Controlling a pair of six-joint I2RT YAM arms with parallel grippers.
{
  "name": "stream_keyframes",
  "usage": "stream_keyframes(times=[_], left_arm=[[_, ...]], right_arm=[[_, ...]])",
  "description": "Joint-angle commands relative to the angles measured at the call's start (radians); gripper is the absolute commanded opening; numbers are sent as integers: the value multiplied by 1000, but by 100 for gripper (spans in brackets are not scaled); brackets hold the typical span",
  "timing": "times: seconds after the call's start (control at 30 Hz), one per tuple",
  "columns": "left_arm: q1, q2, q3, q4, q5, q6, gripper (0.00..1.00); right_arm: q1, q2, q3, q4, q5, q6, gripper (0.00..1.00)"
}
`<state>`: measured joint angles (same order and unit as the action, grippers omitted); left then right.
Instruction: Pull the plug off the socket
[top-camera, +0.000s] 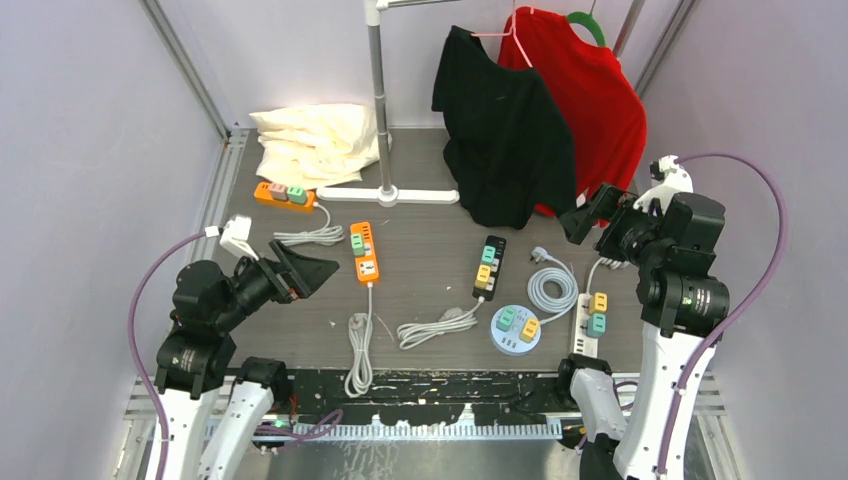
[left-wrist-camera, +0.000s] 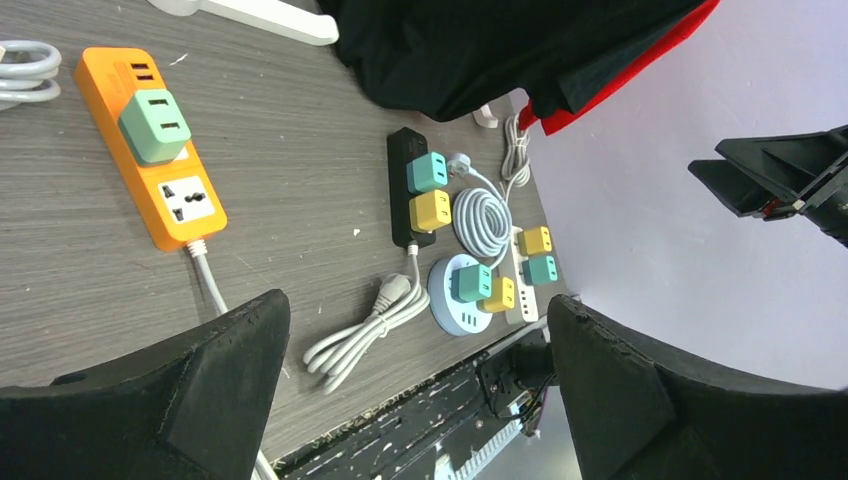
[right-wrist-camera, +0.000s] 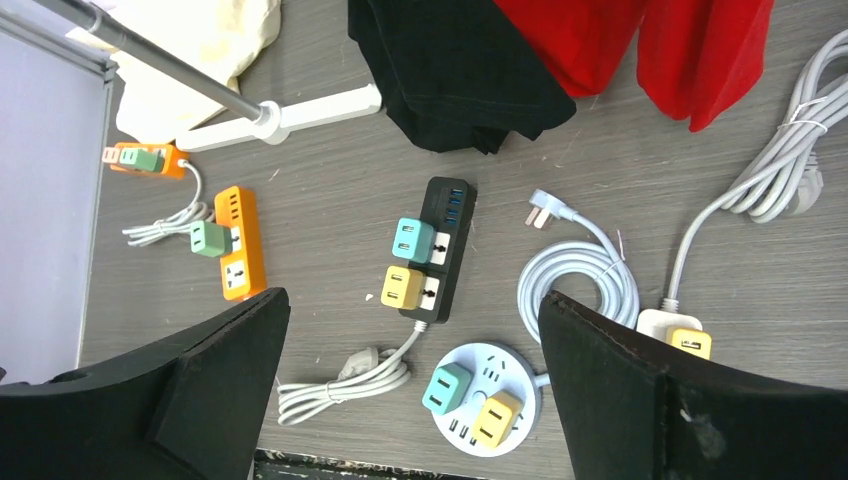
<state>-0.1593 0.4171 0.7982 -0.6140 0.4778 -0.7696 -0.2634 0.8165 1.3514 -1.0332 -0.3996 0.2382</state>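
Note:
Next, the left gripper swings across and down to grip the sides of the orange socket strip (top-camera: 367, 252) (left-wrist-camera: 174, 174) carrying the green plug, which lies below, rightward in the top view.
Several power strips with plugs lie on the grey table (top-camera: 430, 215). An orange socket strip (top-camera: 365, 254) carries a green plug (top-camera: 357, 243). A black strip (top-camera: 489, 267) holds a teal plug (right-wrist-camera: 411, 240) and a yellow plug (right-wrist-camera: 402, 288). A round pale-blue socket (top-camera: 515, 329) and a white strip (top-camera: 588, 325) each carry a teal and a yellow plug. My left gripper (top-camera: 310, 270) hangs open above the table left of the orange strip, nothing between its fingers (left-wrist-camera: 240, 350). My right gripper (top-camera: 590, 215) is open high at the right, holding nothing.
A small orange strip (top-camera: 284, 194) lies at the back left beside cream cloth (top-camera: 315, 140). The rack's white base (top-camera: 390, 193) and pole stand behind. A black shirt (top-camera: 505, 130) and a red shirt (top-camera: 600, 100) hang down to the table. Coiled white cables (top-camera: 552, 288) lie between the strips.

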Motion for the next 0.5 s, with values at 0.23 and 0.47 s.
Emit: stream_keyframes(times=[0.23, 0.47], left_arm=[[-7, -20, -39, 42, 68, 6, 100], [-8, -21, -125, 118, 107, -61, 100]], right_arm=[[6, 13, -67, 43, -93, -43, 100], [8, 51, -176, -30, -332, -328, 100]])
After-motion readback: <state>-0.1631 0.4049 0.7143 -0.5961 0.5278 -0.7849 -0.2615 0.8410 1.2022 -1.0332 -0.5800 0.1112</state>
